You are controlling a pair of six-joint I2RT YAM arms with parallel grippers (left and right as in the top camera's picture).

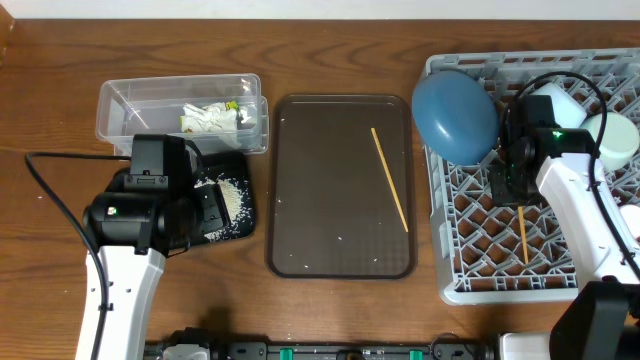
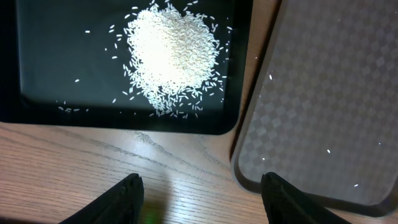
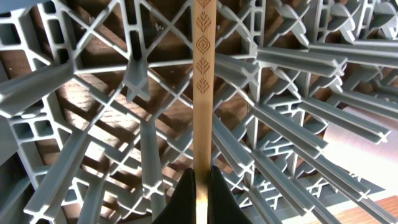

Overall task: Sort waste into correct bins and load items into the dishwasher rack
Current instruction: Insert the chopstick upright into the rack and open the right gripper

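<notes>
Next, my right gripper should sink slightly and release the wooden chopstick (image 1: 522, 235), which already hangs low among the rack's wires, as the rack's lattice bottom lies just below the gripper.
My right gripper (image 3: 202, 180) is shut on a wooden chopstick (image 3: 203, 74) and holds it low among the pegs of the light-grey dishwasher rack (image 1: 470, 275); the chopstick (image 1: 522, 235) also shows in the overhead view. A second chopstick (image 1: 390, 180) lies on the brown tray (image 1: 340, 260). A dark-blue dish (image 1: 455, 112), a white cup (image 1: 555, 105) and a mint-green bowl (image 1: 615, 140) sit in the rack. My left gripper (image 2: 202, 196) is open and empty over the table, near the black tray (image 2: 37, 112) holding a heap of rice (image 2: 174, 53).
The clear tub (image 1: 130, 110) at the back left holds crumpled tissue and a wrapper (image 1: 215, 118). The brown tray's corner (image 2: 249, 180) lies just right of my left gripper. A black cable (image 1: 60, 190) runs across the table's left side.
</notes>
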